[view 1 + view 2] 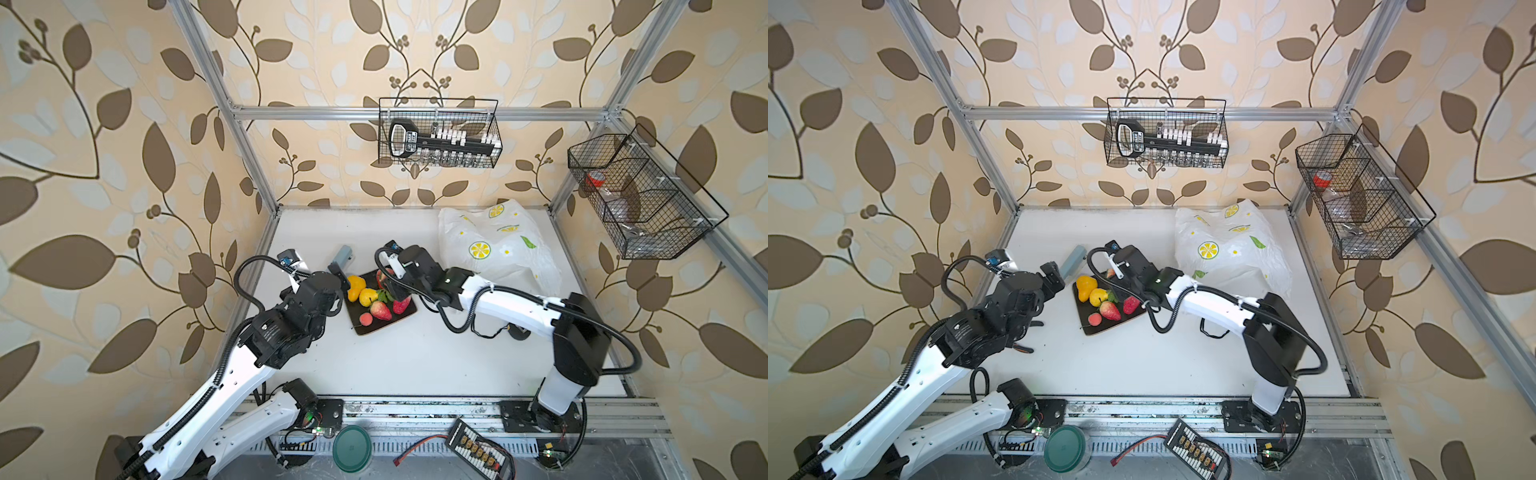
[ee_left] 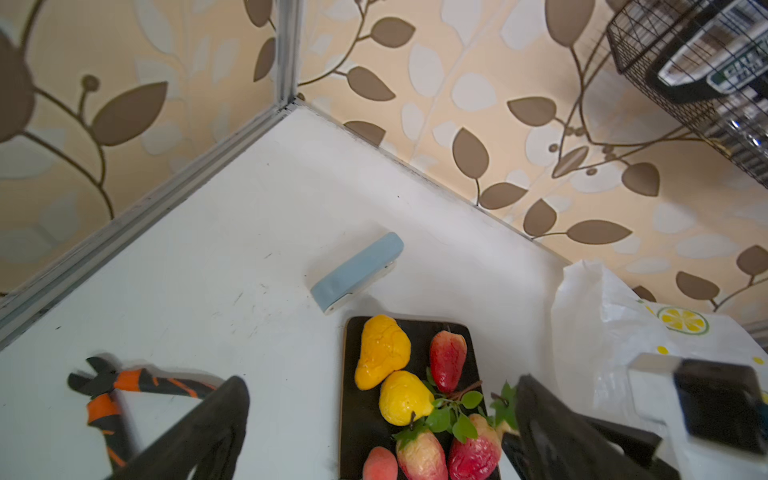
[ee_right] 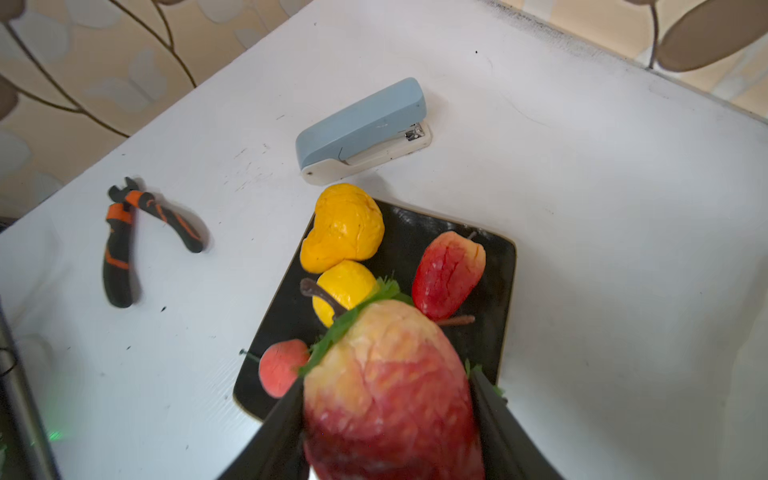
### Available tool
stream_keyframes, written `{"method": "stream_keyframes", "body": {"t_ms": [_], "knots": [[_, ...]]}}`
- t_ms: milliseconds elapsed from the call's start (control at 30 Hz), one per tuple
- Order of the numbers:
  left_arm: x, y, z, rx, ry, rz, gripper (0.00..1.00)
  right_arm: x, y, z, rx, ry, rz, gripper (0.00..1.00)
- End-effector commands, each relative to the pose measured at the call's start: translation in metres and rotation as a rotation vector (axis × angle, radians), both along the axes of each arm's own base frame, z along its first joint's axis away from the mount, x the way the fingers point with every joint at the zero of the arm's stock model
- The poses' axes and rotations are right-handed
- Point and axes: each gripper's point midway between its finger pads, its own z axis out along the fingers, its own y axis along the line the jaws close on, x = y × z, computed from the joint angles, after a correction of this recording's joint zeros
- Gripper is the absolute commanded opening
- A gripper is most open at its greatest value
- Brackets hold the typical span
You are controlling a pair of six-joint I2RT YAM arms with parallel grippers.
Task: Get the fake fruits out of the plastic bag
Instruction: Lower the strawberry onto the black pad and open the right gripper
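Note:
My right gripper holds the strawberry and should next lower it into the gap between the rear yellow piece and the red fruit to release it, because the tray [image 1: 374, 330] lies bare there.
Several fake fruits [image 1: 368, 296] lie on a dark square tray [image 1: 374, 330] in both top views: two yellow pieces [image 2: 382, 353], red strawberries [image 3: 449, 274] and a small peach [image 3: 278, 368]. My right gripper [image 3: 386, 415] is shut on a red-and-pale strawberry with green leaves [image 3: 386, 374], low over the tray's right side [image 1: 401, 305]. My left gripper [image 2: 382, 384] stands wide open at the tray's left edge [image 1: 337, 293], holding nothing. The plastic bag [image 1: 498, 245], white with lemon prints, lies crumpled at the back right [image 1: 1225, 245]. Its inside is hidden.
A blue-grey stapler [image 1: 341, 259] lies just behind the tray. Orange-and-black pliers [image 3: 124, 232] lie on the table to the left, under my left arm. Wire baskets [image 1: 440, 133] hang on the back and right walls. A green lid [image 1: 352, 449] sits past the front rail.

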Motion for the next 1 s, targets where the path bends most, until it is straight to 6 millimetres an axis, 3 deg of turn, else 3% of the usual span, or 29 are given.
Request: {"method": "stream_keyframes", "body": {"t_ms": [0, 267, 433, 567, 767, 967], "knots": [[-0.017, 0.032, -0.007, 0.043, 0.000, 0.131, 0.99, 0.016, 0.017, -0.009, -0.028, -0.013, -0.011, 0.38], [-0.036, 0.047, -0.021, 0.045, 0.037, 0.164, 0.99, 0.044, 0.047, -0.050, -0.078, 0.019, -0.022, 0.41], [-0.036, 0.049, -0.020, 0.063, 0.039, 0.161, 0.99, 0.052, 0.046, -0.076, -0.118, 0.040, -0.060, 0.45], [-0.034, 0.045, -0.018, 0.072, 0.042, 0.142, 0.99, 0.052, 0.044, -0.089, -0.142, 0.057, -0.073, 0.57], [-0.028, 0.039, -0.019, 0.085, 0.046, 0.117, 0.99, 0.049, 0.040, -0.077, -0.115, 0.051, -0.088, 0.72], [-0.020, 0.034, -0.025, 0.115, 0.073, 0.119, 0.99, 0.047, 0.040, -0.039, -0.052, 0.016, -0.087, 0.76]]}}
